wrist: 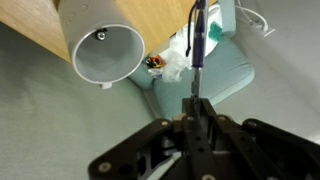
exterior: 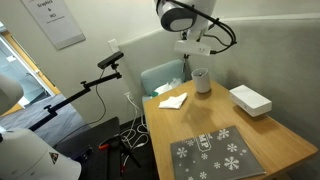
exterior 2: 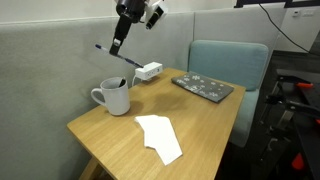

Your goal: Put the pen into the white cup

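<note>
My gripper needs to move down next, tilting the pen steeper, to the cup's opening (exterior 2: 113,83) and let go there, because the pen's tip still points past the cup's rim.
The white cup (exterior: 202,80) stands near the table's back edge; in an exterior view (exterior 2: 115,97) it shows a handle. My gripper (exterior 2: 120,40) hangs in the air above and a little behind the cup, and it also shows in an exterior view (exterior: 190,47). It is shut on the thin dark pen (exterior 2: 104,48), which sticks out at a slant. In the wrist view the pen (wrist: 198,40) runs straight out from the closed jaws (wrist: 197,105), and the cup's open mouth (wrist: 105,50) lies to the left of the pen tip, apart from it.
A flat white box (exterior: 250,100) lies near the wall; it also shows beyond the cup in an exterior view (exterior 2: 148,72). A white napkin (exterior 2: 160,138) and a grey snowflake mat (exterior: 215,152) lie on the wooden table (exterior 2: 200,130). A teal chair (exterior: 160,78) stands behind the table.
</note>
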### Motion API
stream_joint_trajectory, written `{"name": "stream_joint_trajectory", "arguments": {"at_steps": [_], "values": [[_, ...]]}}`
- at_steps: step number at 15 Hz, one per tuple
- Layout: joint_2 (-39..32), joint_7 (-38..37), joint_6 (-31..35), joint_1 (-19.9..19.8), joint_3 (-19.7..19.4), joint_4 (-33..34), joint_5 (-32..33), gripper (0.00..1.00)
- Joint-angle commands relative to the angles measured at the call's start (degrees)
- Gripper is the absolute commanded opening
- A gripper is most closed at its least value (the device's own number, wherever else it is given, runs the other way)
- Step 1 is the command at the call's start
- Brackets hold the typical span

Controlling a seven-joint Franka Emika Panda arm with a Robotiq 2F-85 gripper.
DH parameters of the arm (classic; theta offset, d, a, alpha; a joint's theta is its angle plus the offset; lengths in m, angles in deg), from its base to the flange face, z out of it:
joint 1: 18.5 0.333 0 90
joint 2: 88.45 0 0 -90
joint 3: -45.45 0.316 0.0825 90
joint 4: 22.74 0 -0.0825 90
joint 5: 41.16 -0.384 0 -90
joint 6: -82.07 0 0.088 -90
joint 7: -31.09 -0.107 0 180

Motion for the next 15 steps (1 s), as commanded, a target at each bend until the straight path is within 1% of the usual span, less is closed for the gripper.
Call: {"name": "stream_joint_trajectory", "arguments": {"at_steps": [1, 2, 3, 5, 7, 9, 10, 11, 14, 15], "values": [[0.9, 1.4, -1.4, 2.8, -3.4, 0.5, -2.7, 0.03], [0.7, 3.5, -0.3, 2.8, -3.4, 0.7, -3.2, 0.03], [0.3, 6.8, 0.5, 2.5, -3.0, 0.8, -4.9, 0.03], [0.3, 13.6, 2.7, 3.0, -3.7, 0.4, -7.3, 0.03], [0.4, 22.1, 4.6, 2.8, -3.6, -0.2, -10.7, 0.03], [0.3, 31.4, 5.9, 2.1, -2.9, -0.5, -15.5, 0.03], [-0.5, 34.7, 7.5, -0.8, 0.5, -0.9, -15.5, 0.03], [-1.1, 39.5, 8.4, -1.5, 1.5, -1.0, -17.8, 0.03], [-3.1, 50.9, 10.5, -4.5, 5.3, -1.3, -23.6, 0.03], [-2.6, 56.0, 9.5, -1.8, 2.1, -0.9, -29.8, 0.03]]}}
